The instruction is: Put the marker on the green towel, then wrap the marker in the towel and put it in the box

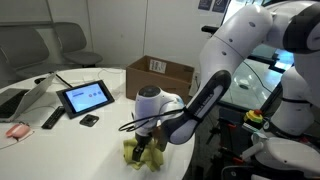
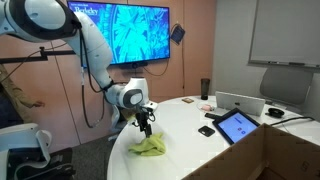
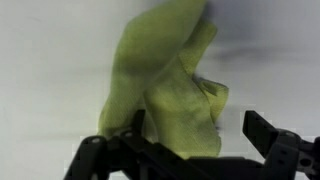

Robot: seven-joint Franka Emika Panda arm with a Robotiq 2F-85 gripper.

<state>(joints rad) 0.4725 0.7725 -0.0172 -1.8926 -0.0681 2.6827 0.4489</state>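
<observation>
The bunched folds of the green towel (image 1: 145, 154) come next: I need to lower my gripper onto them.
The green towel (image 1: 145, 153) lies crumpled in a bunched heap on the white table, also seen as a green towel (image 2: 150, 147) near the table's edge. My gripper (image 1: 143, 140) hangs just above it, fingers pointing down. In the wrist view the gripper (image 3: 197, 125) is open, its two dark fingers wide apart, with the towel (image 3: 165, 80) filling the space by the left finger and free of the right one. The marker is hidden; no part of it shows. The box (image 1: 160, 72), brown cardboard with open flaps, stands at the table's far side.
A tablet (image 1: 85, 97) stands propped on the table, with a small black object (image 1: 89, 120) and a dark remote (image 1: 52, 118) near it. A laptop (image 1: 25, 95) and a pink item (image 1: 17, 130) lie further off. A wall screen (image 2: 130, 35) hangs behind the arm.
</observation>
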